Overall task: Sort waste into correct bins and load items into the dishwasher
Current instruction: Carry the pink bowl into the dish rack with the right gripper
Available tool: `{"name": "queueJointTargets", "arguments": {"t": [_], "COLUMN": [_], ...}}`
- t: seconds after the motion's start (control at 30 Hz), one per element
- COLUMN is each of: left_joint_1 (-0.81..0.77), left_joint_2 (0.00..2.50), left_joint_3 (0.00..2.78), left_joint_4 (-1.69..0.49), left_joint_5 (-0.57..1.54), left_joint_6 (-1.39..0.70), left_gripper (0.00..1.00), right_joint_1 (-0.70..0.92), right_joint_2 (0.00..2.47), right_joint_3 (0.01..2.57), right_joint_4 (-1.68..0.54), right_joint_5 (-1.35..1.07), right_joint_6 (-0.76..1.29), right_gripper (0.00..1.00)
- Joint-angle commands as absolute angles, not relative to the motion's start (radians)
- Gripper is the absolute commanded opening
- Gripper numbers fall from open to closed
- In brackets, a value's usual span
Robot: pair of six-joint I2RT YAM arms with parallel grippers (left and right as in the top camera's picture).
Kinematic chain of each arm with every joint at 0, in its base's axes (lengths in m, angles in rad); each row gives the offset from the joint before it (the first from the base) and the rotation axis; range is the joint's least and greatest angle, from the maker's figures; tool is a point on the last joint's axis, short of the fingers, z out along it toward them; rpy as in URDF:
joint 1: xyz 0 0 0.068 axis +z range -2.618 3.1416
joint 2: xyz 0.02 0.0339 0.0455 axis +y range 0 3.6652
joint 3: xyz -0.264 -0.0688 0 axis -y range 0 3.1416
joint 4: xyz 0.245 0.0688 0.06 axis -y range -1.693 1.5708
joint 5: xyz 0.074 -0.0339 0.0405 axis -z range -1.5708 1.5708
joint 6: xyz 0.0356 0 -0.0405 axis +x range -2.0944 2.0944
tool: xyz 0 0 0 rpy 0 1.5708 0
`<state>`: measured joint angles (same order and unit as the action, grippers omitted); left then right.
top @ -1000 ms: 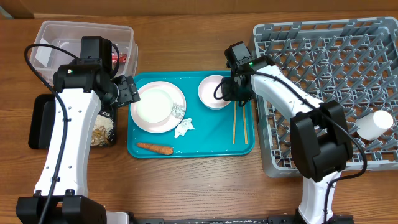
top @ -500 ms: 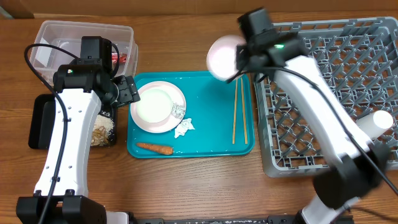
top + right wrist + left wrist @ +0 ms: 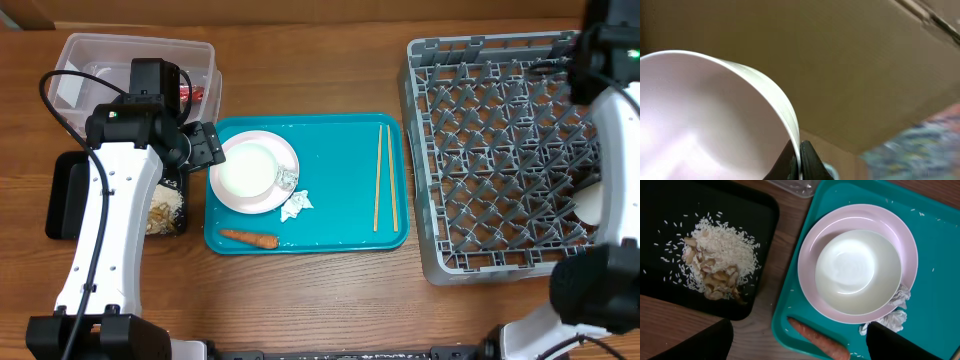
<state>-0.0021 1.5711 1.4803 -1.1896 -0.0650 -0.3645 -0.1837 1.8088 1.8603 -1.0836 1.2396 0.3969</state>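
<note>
The right gripper carries the pink bowl (image 3: 700,115) down onto the far end of the grey dish rack next, beyond the white cup.
My right gripper (image 3: 799,157) is shut on the rim of the pink bowl (image 3: 700,115), held up in the air; in the overhead view the bowl is hidden, and the right arm (image 3: 610,90) rises over the grey dish rack (image 3: 500,150) at its far right. My left gripper (image 3: 800,347) hangs open above the teal tray's left edge, farther back than the orange carrot (image 3: 817,341). Beside it sits the pink plate (image 3: 812,280) with a white bowl (image 3: 857,270) on it and crumpled tissue (image 3: 895,312) at its rim. The chopsticks (image 3: 385,178) lie on the teal tray (image 3: 340,150).
The clear tub (image 3: 100,60) at the back left holds a red wrapper (image 3: 190,93). The black tray (image 3: 670,210) left of the teal one holds rice and beige scraps (image 3: 720,265). A white cup (image 3: 590,200) shows in the rack behind the right arm.
The right gripper closed on the bowl, lifted it off the teal tray and swung it right, over the rack. The left arm has stayed still.
</note>
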Motion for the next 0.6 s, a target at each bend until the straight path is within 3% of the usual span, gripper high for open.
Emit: {"name": "queueJointTargets", "arguments": {"t": [0.0,0.57], "left_joint_1": [-0.001,-0.001], "left_joint_2": [1.565,1.565], "left_joint_3": [1.497,1.497], "left_joint_4": [-1.19,-1.186], "left_joint_5": [-0.075,-0.058], "left_joint_6": [-0.374,-0.375], "left_gripper": [0.87,0.87], "right_joint_1": [-0.262,-0.316], "right_joint_2": [1.875,2.165], "right_joint_3": [1.856,1.85], "right_joint_4": [-1.064,-1.139], "right_joint_5": [1.296,1.246], "right_joint_6": [0.424,0.604], "right_gripper": [0.04,0.04]}}
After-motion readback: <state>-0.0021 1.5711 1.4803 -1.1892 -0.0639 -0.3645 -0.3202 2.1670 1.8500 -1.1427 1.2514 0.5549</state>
